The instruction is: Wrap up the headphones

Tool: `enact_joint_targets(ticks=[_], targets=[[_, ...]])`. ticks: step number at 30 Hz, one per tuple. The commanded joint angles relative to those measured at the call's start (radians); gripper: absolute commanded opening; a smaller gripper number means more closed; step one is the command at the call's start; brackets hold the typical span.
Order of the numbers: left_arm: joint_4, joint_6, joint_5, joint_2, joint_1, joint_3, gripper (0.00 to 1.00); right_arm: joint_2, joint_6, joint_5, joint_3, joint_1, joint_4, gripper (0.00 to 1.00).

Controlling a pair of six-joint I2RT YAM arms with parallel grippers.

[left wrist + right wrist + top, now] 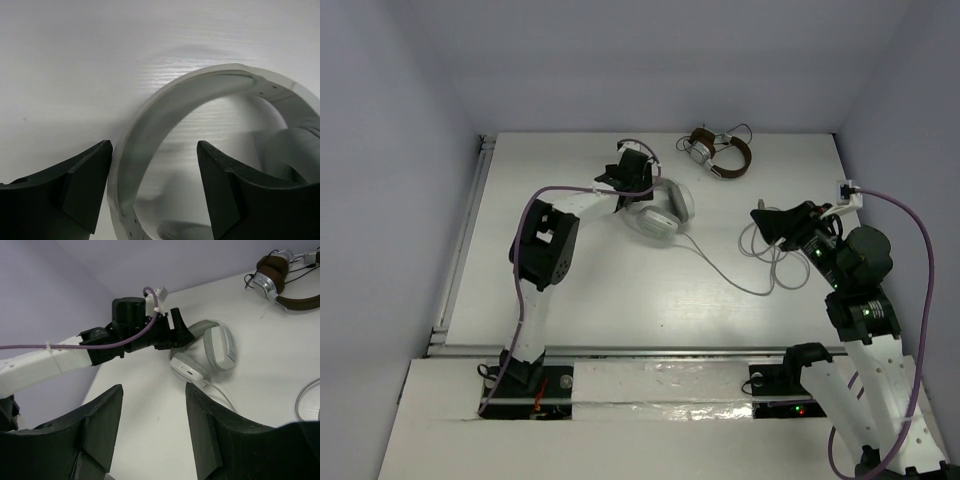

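Observation:
The robot has the headband [200, 85] between the fingers of its left gripper. Next, that gripper should move down and slightly toward the earcups, then close on the headband's curved part [134, 159].
The white headphones [662, 210] lie at the table's back middle, earcups together. Their thin grey cable [725, 275] runs right and ends in loose loops [765, 250]. My left gripper [632, 178] is open at the headband. In the left wrist view [153, 146] its fingers straddle the headband [200, 85], which sits close to the left finger [87, 190]. My right gripper [770, 222] is open and empty, over the cable loops. In the right wrist view [155, 386] it faces the headphones [212, 347] and the cable [225, 397] from a distance.
Smaller brown-and-silver headphones [718, 152] with a dark cord lie at the back right, also seen in the right wrist view [277, 282]. Walls close the table's left, back and right sides.

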Motion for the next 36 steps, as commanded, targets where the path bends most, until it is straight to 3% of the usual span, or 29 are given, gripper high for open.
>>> enact_joint_targets(ticks=[1, 12, 15, 16, 18, 20, 24, 26, 27, 29, 36], targets=[[-0.086, 0.103, 0.021, 0.052, -0.002, 0.082, 0.63, -0.007, -0.011, -0.013, -0.015, -0.007, 0.057, 0.59], [-0.193, 0.204, 0.031, 0.176, 0.007, 0.255, 0.63, -0.004, 0.001, -0.016, -0.03, -0.007, 0.067, 0.59], [-0.237, 0.211, 0.051, 0.208, 0.007, 0.279, 0.51, -0.012, 0.003, -0.005, -0.03, -0.007, 0.065, 0.59], [-0.23, 0.215, 0.058, 0.207, 0.007, 0.263, 0.36, -0.012, 0.003, -0.004, -0.03, -0.007, 0.065, 0.59], [-0.205, 0.217, 0.058, 0.195, 0.007, 0.213, 0.23, -0.015, 0.005, -0.001, -0.03, -0.007, 0.067, 0.59], [-0.185, 0.215, 0.064, 0.185, 0.007, 0.168, 0.01, -0.013, 0.009, -0.002, -0.038, -0.007, 0.076, 0.59], [-0.144, 0.186, 0.12, 0.122, 0.04, 0.114, 0.0, -0.002, 0.015, -0.018, -0.049, -0.007, 0.091, 0.59], [-0.12, 0.148, 0.184, 0.078, 0.064, 0.093, 0.0, 0.002, 0.018, -0.021, -0.053, -0.007, 0.099, 0.48], [-0.116, 0.136, 0.237, 0.023, 0.073, 0.091, 0.0, 0.004, 0.02, -0.027, -0.057, -0.007, 0.111, 0.25], [-0.127, 0.117, 0.299, -0.035, 0.089, 0.104, 0.0, 0.014, 0.027, -0.042, -0.064, 0.002, 0.137, 0.0], [-0.294, 0.123, 0.447, -0.278, 0.147, 0.211, 0.0, 0.159, 0.035, -0.177, -0.076, 0.013, 0.287, 0.01]])
